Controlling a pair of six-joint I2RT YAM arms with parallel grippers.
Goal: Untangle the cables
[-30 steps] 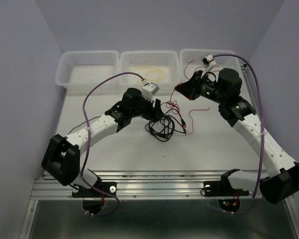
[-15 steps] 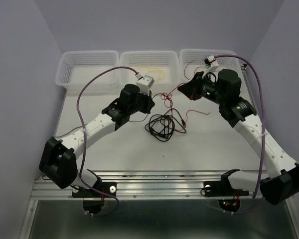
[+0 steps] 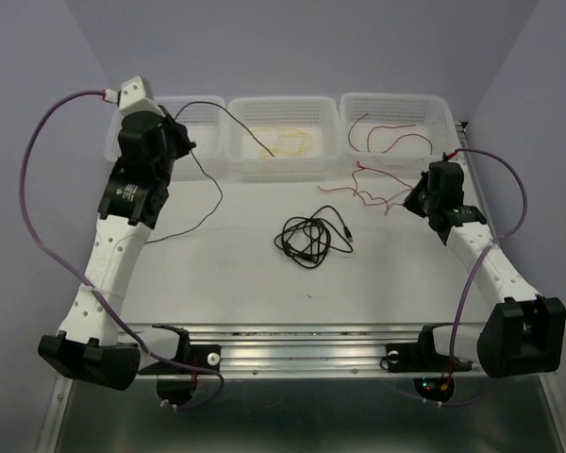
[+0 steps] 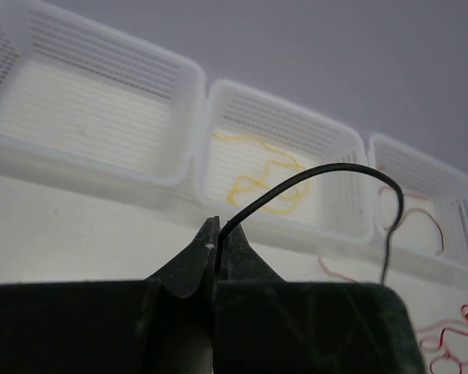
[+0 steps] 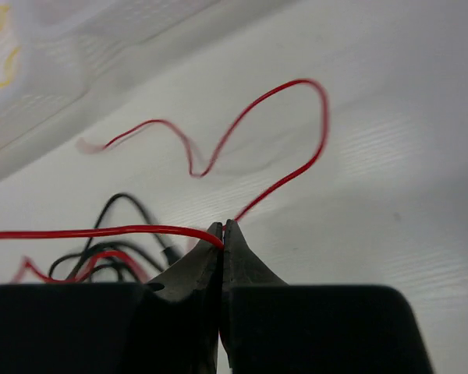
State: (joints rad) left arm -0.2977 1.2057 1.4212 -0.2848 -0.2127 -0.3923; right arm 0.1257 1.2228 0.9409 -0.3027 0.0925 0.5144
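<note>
My right gripper needs to lift up and outward over the basket and release this cable there, because the basket outward of it already holds another red cable.
My left gripper (image 3: 185,143) is raised at the far left near the left basket and shut on a thin black cable (image 3: 219,192). In the left wrist view that black cable (image 4: 312,175) arcs up out of the closed gripper (image 4: 218,236). My right gripper (image 3: 414,200) is low at the right, shut on a red cable (image 3: 368,193). The right wrist view shows the red cable (image 5: 281,93) pinched at the tips of the gripper (image 5: 222,231). A coiled black cable (image 3: 309,238) lies mid-table. A yellow cable (image 3: 290,142) lies in the middle basket.
Three white baskets line the back edge: left (image 3: 137,156), middle (image 3: 245,160), right (image 3: 434,109). A further red cable (image 3: 389,132) lies in the right basket. Purple arm cables loop beside each arm. Grey walls close in on both sides.
The left gripper has shut on the black cable and swung from the centre up to the far left. The right arm pulled back right with the red cable, now apart from the black coil.
</note>
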